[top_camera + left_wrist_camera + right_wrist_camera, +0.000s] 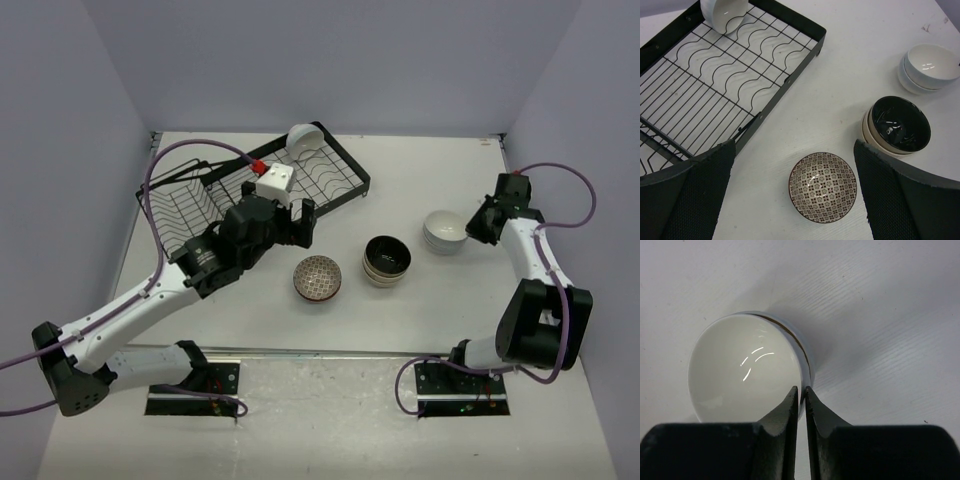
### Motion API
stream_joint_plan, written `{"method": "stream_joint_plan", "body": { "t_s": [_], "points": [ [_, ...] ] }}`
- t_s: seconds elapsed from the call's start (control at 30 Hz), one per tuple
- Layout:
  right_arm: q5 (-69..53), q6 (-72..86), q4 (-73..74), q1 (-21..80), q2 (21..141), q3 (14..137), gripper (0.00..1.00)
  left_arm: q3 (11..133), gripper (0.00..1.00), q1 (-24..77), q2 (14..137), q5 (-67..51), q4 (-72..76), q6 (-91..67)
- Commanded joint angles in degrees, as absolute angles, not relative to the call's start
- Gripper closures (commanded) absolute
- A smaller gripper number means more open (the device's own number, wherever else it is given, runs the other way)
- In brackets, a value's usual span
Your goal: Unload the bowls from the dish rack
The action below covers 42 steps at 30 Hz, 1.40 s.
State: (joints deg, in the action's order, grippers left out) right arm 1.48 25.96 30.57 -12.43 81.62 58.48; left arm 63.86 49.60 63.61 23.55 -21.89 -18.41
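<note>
My left gripper swings outward over the rack (200, 205) next, tilts and lowers onto the white bowl's rim (299, 147), since this is the only bowl still racked.
The black wire dish rack (200, 205) stands at the back left and holds one white bowl (303, 137) leaning at its far end; both show in the left wrist view, rack (790, 75) and bowl (724, 12). On the table stand a patterned bowl (318, 277), a tan stack with dark insides (387, 260) and a white stack (444, 232). My left gripper (300, 222) is open and empty, above the table beside the rack, with the patterned bowl (822, 186) between its fingers below. My right gripper (801, 392) is shut on the rim of the top white bowl (740, 370).
The tan stack (900, 124) and the white stack (930, 67) sit right of the patterned bowl. Grey walls close in the table on three sides. A purple cable loops over the rack's basket section (175, 165).
</note>
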Motion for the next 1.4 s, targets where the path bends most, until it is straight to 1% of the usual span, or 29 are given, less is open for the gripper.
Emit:
{"method": "stream_joint_plan", "body": {
  "t_s": [0.0,0.1,0.17,0.23,0.37,0.4,0.43,0.47,0.5,0.53,0.57,0.6,0.63,0.7,0.73,0.8,0.87,1.0,1.03,1.17,1.37],
  "points": [
    [0.3,26.5,30.7,-12.3,78.9,58.6,0.88,63.7,0.00,49.2,64.4,24.5,-18.8,-18.5],
    [-1.1,26.8,31.3,-12.2,76.2,59.1,0.78,64.2,0.00,49.0,65.6,26.8,-17.9,-22.1],
    [-2.5,27.1,31.8,-12.0,72.8,59.2,0.77,64.9,0.00,48.1,67.8,29.4,-16.9,-27.0],
    [-4.3,27.3,32.2,-11.7,70.1,59.6,0.76,66.7,0.00,47.2,71.2,27.3,-15.1,-27.9],
    [-10.4,27.3,31.2,-10.1,60.2,58.5,0.72,77.0,0.00,43.3,81.3,26.4,-17.0,-25.4],
    [-12.2,27.2,30.0,-9.8,58.6,57.9,0.69,81.9,0.00,42.4,85.3,27.1,-17.5,-23.9],
    [-16.5,27.3,29.1,-9.8,57.0,57.1,0.68,84.9,0.00,41.7,87.4,29.2,-19.1,-19.1],
    [-18.4,27.1,28.3,-9.8,54.2,55.6,0.63,87.8,0.00,41.7,89.8,31.7,-19.6,-15.2],
    [-19.6,27.1,27.6,-9.7,53.1,55.1,0.60,93.9,0.00,41.7,94.8,36.6,-20.2,-11.3],
    [-20.5,27.0,27.6,-9.8,52.3,54.4,0.58,97.1,0.00,41.6,97.4,39.1,-21.5,-2.9],
    [-22.1,26.9,27.4,-9.8,51.0,54.1,0.50,100.1,0.00,41.4,102.8,41.2,-21.5,2.1],
    [-22.9,27.0,26.6,-9.7,50.5,53.6,0.48,102.6,0.00,41.1,105.4,43.6,-21.0,6.6],
    [-23.5,27.1,26.5,-9.7,50.2,53.4,0.48,106.6,0.00,40.8,107.6,43.8,-19.1,15.0],
    [-25.9,27.2,25.8,-9.7,50.0,53.3,0.45,109.0,0.00,40.5,113.6,44.6,-15.4,26.0],
    [-26.5,27.2,25.8,-9.7,49.9,53.2,0.45,109.6,0.00,39.9,115.1,44.7,-10.9,29.1],
    [-28.2,27.2,25.2,-9.7,49.3,53.0,0.45,110.1,0.00,39.0,119.5,45.3,-6.4,34.3],
    [-29.6,27.5,24.4,-9.5,48.4,52.1,0.45,113.4,0.00,37.4,124.0,44.4,-3.3,38.2],
    [-31.9,27.5,23.2,-8.9,46.4,51.6,0.45,118.6,0.00,35.2,130.9,37.6,-1.3,41.6],
    [-31.8,27.2,23.6,-8.8,46.1,51.9,0.45,118.7,0.00,34.8,131.8,36.5,1.7,42.8],
    [-32.9,26.9,23.4,-8.3,44.8,52.0,0.45,124.8,0.00,33.1,139.2,34.9,2.4,43.7],
    [-34.0,27.0,22.8,-7.1,43.4,51.9,0.47,125.8,0.02,29.7,143.3,34.4,6.0,43.1]
  ]
}}
